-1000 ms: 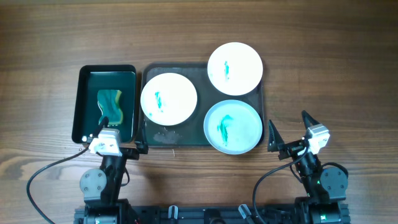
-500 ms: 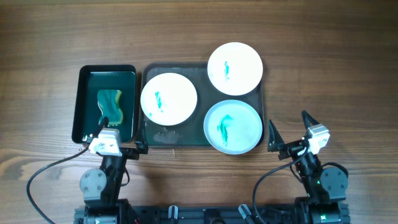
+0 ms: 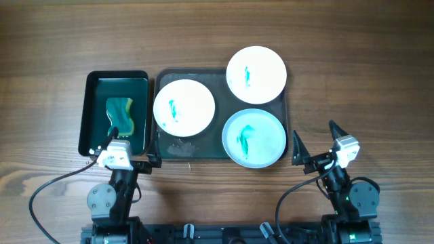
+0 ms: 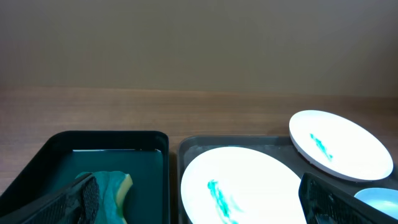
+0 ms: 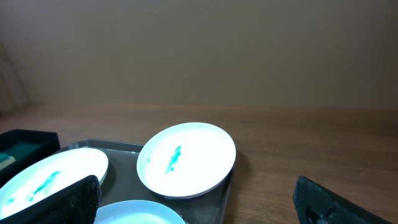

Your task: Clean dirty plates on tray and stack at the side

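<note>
The bare tray leaves room between the plates, so the robot's right gripper should next cross the grey tray and go down onto the mid-tray rim of the white plate (image 3: 213, 106) (image 5: 106, 165) nearest the black tray.
The dark grey tray (image 3: 221, 76) holds three plates, each with a teal smear. A white plate (image 3: 184, 107) lies at its left, also in the left wrist view (image 4: 242, 186). A second white plate (image 3: 255, 74) lies at the back right, overhanging the rim, seen too in the right wrist view (image 5: 186, 158). A pale blue plate (image 3: 253, 137) lies at the front right. My left gripper (image 3: 129, 150) is open and empty just in front of the black tray. My right gripper (image 3: 316, 144) is open and empty, right of the grey tray's front corner.
A smaller black tray (image 3: 91, 112) with green liquid and a yellow-and-teal sponge (image 3: 121, 115) stands left of the grey tray. Bare wooden table (image 3: 352, 74) lies to the right and behind.
</note>
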{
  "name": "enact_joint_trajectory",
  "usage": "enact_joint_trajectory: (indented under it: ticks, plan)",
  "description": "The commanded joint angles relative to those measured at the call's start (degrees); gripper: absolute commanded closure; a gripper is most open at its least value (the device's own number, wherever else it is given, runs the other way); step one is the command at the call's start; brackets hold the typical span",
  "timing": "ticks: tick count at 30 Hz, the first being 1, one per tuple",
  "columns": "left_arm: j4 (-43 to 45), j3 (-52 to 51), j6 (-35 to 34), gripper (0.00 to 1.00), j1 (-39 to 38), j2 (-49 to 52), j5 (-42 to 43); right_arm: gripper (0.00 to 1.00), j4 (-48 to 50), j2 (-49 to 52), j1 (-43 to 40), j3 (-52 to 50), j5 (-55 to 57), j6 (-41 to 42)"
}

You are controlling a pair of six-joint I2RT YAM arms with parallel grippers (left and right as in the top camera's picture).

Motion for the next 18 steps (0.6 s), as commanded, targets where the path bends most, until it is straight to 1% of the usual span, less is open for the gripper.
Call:
enact_joint_trajectory:
  ticks: [1, 13, 18]
  plan:
    - [0.0, -0.4, 0.7, 0.00, 0.5, -0.3, 0.7, 0.00, 0.1, -0.5, 0.3, -0.1, 0.9, -1.1]
    - [0.1, -0.4, 0.7, 0.00, 0.4, -0.3, 0.9, 0.00, 0.2, -0.2, 0.3, -0.1, 0.2, 0.8]
    - [-1.2, 0.5, 0.6, 0.00, 0.4, 0.4, 0.9, 0.00, -1.5, 2.4, 0.3, 2.2, 0.2, 0.7]
